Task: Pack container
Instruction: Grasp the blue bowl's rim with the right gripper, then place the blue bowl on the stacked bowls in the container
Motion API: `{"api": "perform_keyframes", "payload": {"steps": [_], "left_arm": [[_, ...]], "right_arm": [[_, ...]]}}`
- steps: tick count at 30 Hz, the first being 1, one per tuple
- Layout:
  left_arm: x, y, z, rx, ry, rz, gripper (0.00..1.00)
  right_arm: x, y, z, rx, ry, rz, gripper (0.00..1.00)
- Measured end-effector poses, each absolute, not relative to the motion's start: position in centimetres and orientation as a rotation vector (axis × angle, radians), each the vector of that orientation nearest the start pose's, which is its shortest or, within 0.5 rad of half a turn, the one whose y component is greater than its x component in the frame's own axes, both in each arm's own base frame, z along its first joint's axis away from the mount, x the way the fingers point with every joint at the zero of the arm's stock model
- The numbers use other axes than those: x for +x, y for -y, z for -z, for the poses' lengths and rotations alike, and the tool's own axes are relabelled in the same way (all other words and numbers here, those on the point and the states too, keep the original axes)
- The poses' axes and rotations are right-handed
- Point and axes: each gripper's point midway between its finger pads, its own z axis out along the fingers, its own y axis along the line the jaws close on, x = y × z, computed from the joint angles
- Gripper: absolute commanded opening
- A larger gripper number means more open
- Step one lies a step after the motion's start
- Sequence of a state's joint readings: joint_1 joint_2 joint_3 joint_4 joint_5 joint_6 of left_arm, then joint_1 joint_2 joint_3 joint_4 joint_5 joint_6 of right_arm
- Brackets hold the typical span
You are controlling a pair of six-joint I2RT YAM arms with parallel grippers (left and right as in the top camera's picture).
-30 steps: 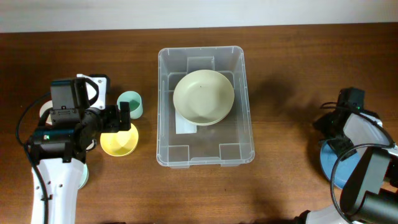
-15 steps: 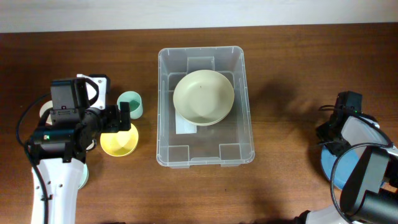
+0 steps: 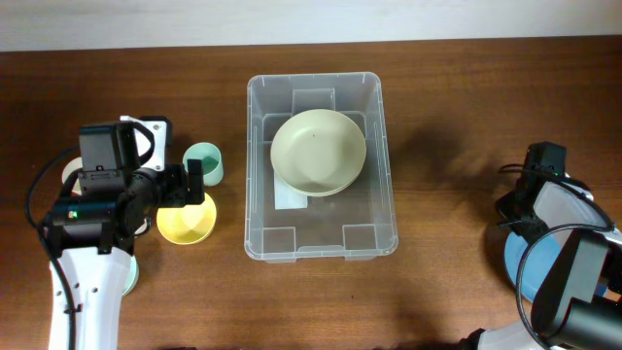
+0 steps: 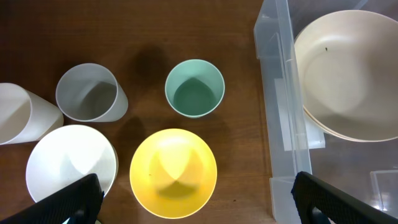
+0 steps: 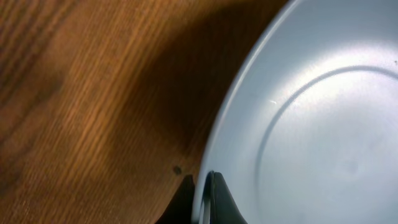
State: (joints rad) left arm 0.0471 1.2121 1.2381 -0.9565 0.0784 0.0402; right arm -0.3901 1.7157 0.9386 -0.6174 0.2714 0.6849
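Note:
My right gripper rises and shifts to the left in the overhead view next. It then lowers to release the blue plate (image 3: 520,264) into the cream bowl (image 3: 318,151), because the bowl is empty.
The clear plastic container (image 3: 389,209) stands mid-table with a cream bowl (image 3: 318,151) inside, over its white label. My left gripper (image 3: 190,185) hangs open above a yellow bowl (image 4: 173,172); its fingers (image 4: 78,200) straddle that bowl without touching it. Beside it are a green cup (image 4: 194,88), a grey cup (image 4: 90,93) and a white bowl (image 4: 69,163). At the far right my right gripper (image 5: 204,198) is shut on the rim of a pale blue plate (image 5: 311,124), one finger on each side of the edge. The blue plate (image 3: 520,264) is mostly hidden under that arm from overhead.
A white cup (image 4: 18,121) lies at the left edge of the left wrist view. The container's near wall (image 4: 280,124) sits just right of the yellow bowl. Bare wood stretches between the container and the right arm.
My right gripper has gone from open to shut on the blue plate's rim, shifting slightly toward the table's front. The left arm and the bowls have not moved.

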Motion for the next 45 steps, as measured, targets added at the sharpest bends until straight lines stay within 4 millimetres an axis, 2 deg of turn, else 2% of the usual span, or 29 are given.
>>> {"api": "perform_keyframes", "payload": {"steps": [5,7,9,11,14,16,17,18,22,29,33,36,38,40,45], "left_arm": [[31.8,-0.1,-23.0,0.024,-2.498,0.062,0.99],[31.8,-0.1,-23.0,0.024,-2.498,0.062,0.99],[31.8,-0.1,-23.0,0.024,-2.498,0.062,0.99],[31.7,-0.1,-23.0,0.024,-2.499,0.062,0.99],[31.8,-0.1,-23.0,0.024,-2.498,0.062,0.99],[31.8,-0.1,-23.0,0.024,-2.498,0.062,0.99],[31.8,-0.1,-23.0,0.024,-2.498,0.062,1.00],[31.8,-0.1,-23.0,0.024,-2.498,0.062,0.99],[31.8,-0.1,-23.0,0.024,-2.498,0.062,0.99],[31.7,-0.1,-23.0,0.024,-2.499,0.062,0.99],[31.8,-0.1,-23.0,0.024,-2.498,0.062,0.99],[31.7,-0.1,-23.0,0.024,-2.499,0.062,0.99],[31.8,-0.1,-23.0,0.024,-2.498,0.062,0.99],[31.7,-0.1,-23.0,0.024,-2.499,0.062,0.99],[31.8,-0.1,-23.0,0.024,-2.498,0.062,0.99]], "right_arm": [[29.0,16.0,-1.1,1.349,-2.550,0.303,0.04],[30.7,15.1,-1.9,1.187,-2.610,0.245,0.04],[34.1,13.2,-4.5,0.934,-2.625,0.147,0.04],[36.3,11.3,-7.0,0.722,-2.632,0.097,0.04],[39.3,5.4,-12.9,0.239,-2.625,0.055,0.04],[40.4,2.8,-15.7,0.053,-2.580,0.052,0.04],[41.0,0.5,-18.2,-0.094,-2.540,0.059,0.04],[41.4,-0.7,-19.4,-0.164,-2.511,0.064,0.04],[41.9,-5.2,-22.0,-0.407,-2.425,0.080,0.04],[40.9,-15.5,-24.0,-0.952,-2.173,0.104,0.04],[38.4,-22.4,-24.7,-1.263,-1.963,0.096,0.04],[37.5,-24.3,-24.5,-1.348,-1.908,0.091,0.04],[37.3,-25.4,-23.7,-1.398,-1.895,0.087,0.04],[37.1,-26.4,-21.3,-1.468,-1.920,0.084,0.04],[37.3,-27.5,-16.2,-1.564,-1.993,0.060,0.04]]}}
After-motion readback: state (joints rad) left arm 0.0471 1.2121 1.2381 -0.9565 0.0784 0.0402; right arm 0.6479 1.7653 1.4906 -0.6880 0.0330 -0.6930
